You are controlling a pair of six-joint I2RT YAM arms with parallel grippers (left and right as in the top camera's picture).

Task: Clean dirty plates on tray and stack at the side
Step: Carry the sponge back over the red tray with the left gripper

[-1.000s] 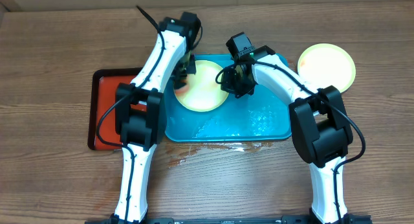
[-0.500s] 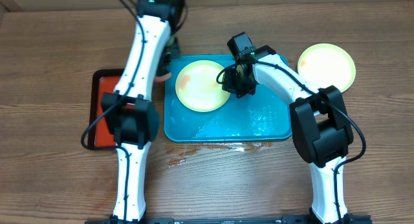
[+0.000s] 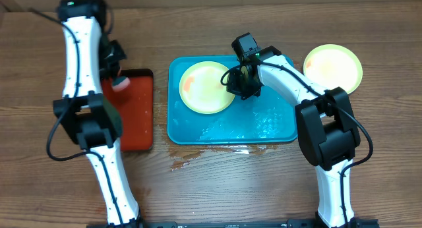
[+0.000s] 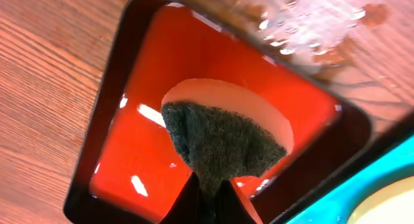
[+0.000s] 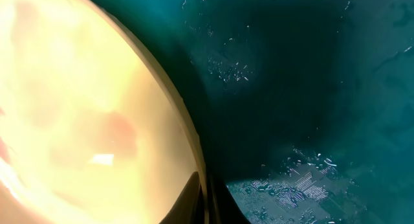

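I will move my left gripper down and slightly back onto the bottom of the red tray next and release the sponge there, because the sponge (image 4: 223, 136) still hangs above that tray's open bottom.
A pale yellow-green plate (image 3: 206, 87) with an orange smear lies at the back left of the turquoise tray (image 3: 264, 122). My right gripper (image 3: 239, 83) is shut on the plate's right rim; in the right wrist view the jaws (image 5: 206, 198) pinch the rim of the plate (image 5: 84, 101) above the wet tray (image 5: 310, 88). My left gripper (image 3: 117, 80) is shut on a sponge (image 4: 223, 136) with a dark green scouring face, held over the red tray (image 4: 149, 120). A second pale yellow-green plate (image 3: 333, 68) lies on the table at the back right. The light blue plate is out of view.
The red black-rimmed tray (image 3: 128, 116) lies left of the turquoise tray, and its left part is hidden by my left arm. A wet patch (image 3: 211, 152) spreads on the wooden table in front of the turquoise tray. Water drops lie on the tray's right half.
My left arm has swung left with the sponge, from the plate's left edge to over the red tray. The right arm and the plate have not moved.
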